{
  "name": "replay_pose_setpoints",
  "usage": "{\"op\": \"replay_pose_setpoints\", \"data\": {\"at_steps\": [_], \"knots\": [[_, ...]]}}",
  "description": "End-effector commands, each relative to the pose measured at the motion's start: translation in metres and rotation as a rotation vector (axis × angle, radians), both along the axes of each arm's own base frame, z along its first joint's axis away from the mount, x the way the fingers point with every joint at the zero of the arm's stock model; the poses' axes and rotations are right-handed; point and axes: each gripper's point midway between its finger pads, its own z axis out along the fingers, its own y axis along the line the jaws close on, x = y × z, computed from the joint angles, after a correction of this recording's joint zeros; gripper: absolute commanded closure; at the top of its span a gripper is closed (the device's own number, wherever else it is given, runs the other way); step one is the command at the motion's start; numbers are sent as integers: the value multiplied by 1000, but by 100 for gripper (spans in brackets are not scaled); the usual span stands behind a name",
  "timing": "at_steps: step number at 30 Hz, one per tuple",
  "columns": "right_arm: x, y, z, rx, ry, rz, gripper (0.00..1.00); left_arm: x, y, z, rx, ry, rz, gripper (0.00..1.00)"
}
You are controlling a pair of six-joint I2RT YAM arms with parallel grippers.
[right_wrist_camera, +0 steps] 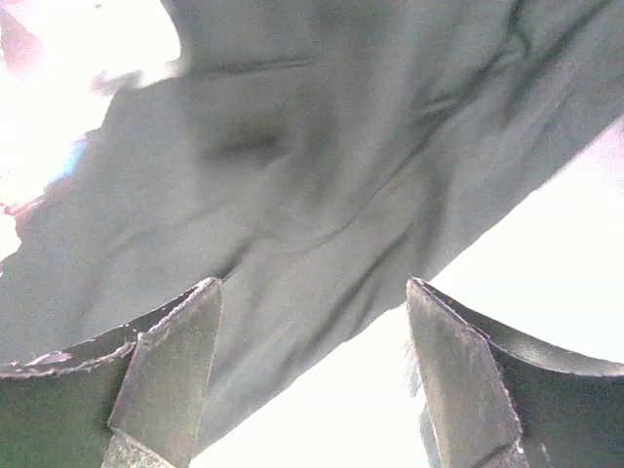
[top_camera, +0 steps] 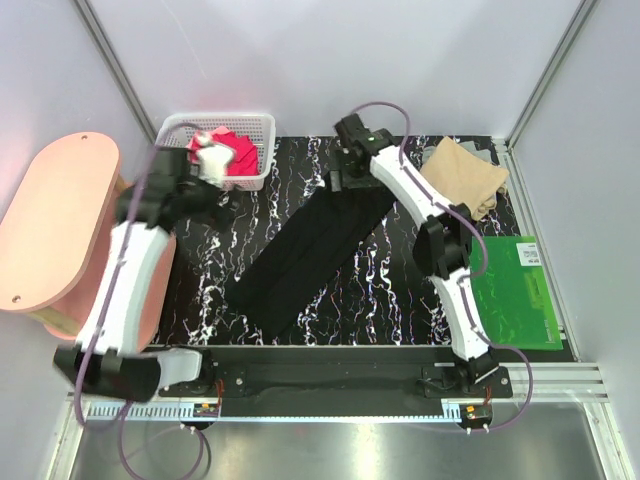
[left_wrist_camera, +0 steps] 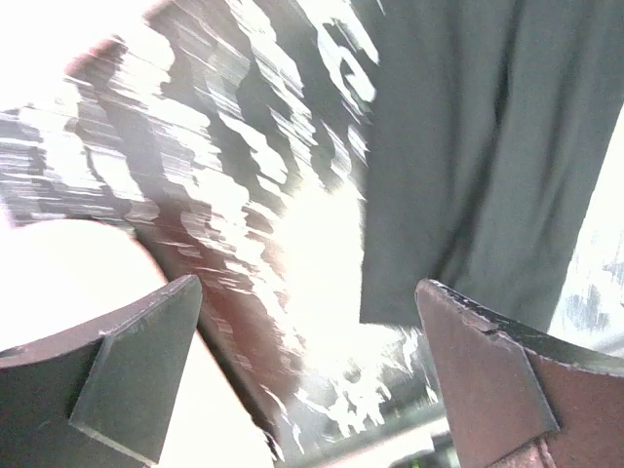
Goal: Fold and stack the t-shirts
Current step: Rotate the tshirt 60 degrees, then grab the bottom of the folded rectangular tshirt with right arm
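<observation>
My right gripper is due to swing back next, to its left in the top view, and down onto the black t-shirt's uncovered near edge.
A black t-shirt (top_camera: 310, 250), folded into a long strip, lies diagonally across the marbled table (top_camera: 400, 290). My right gripper (top_camera: 340, 182) hovers over its far end. In the right wrist view this gripper (right_wrist_camera: 312, 284) stands open just above the dark cloth (right_wrist_camera: 292, 175), with nothing between its fingers. My left gripper (top_camera: 218, 196) is by the basket, left of the shirt. It is open and empty (left_wrist_camera: 307, 285), with the black shirt (left_wrist_camera: 468, 146) off to its right. A folded tan t-shirt (top_camera: 465, 175) lies at the back right. Red and pink t-shirts (top_camera: 232, 152) sit crumpled in the basket.
A white mesh basket (top_camera: 262, 128) stands at the back left. A green board (top_camera: 515, 290) lies flat at the right edge. A pink oval stool top (top_camera: 55, 230) stands left of the table. Grey walls close in the back and both sides.
</observation>
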Motion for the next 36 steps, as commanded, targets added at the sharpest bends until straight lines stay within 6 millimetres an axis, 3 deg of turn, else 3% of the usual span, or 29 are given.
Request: {"op": "replay_pose_setpoints", "data": {"at_steps": [1,3,4,5,7,8,11,14,18,26,30,36], "knots": [[-72,63,130,-58,-301,178,16,-15,33,60,-99,-166,124,1],[-111,74,124,-155,-330,263,16,-17,58,55,-116,-183,222,1],[-140,105,123,-186,-393,345,16,-18,65,47,-123,-188,249,1],[-163,104,103,-263,-382,419,16,-19,79,43,-120,-190,298,1],[-197,123,87,-308,-406,514,15,-19,88,28,-129,-159,346,1],[-229,134,65,-336,-384,606,14,-18,96,23,-132,-151,379,1],[-277,161,31,-363,-380,739,11,-14,102,5,-151,-111,407,1],[-295,180,9,-400,-371,810,10,-8,98,-2,-179,-87,391,1],[-314,212,-4,-381,-365,889,10,0,91,-6,-217,-60,366,1],[-319,266,-18,-319,-365,963,14,3,91,-27,-215,-6,349,1],[-321,284,-16,-279,-364,967,15,3,96,-32,-183,-3,345,1],[-326,293,-33,-268,-319,973,16,8,101,-30,-166,-37,359,1]]}}
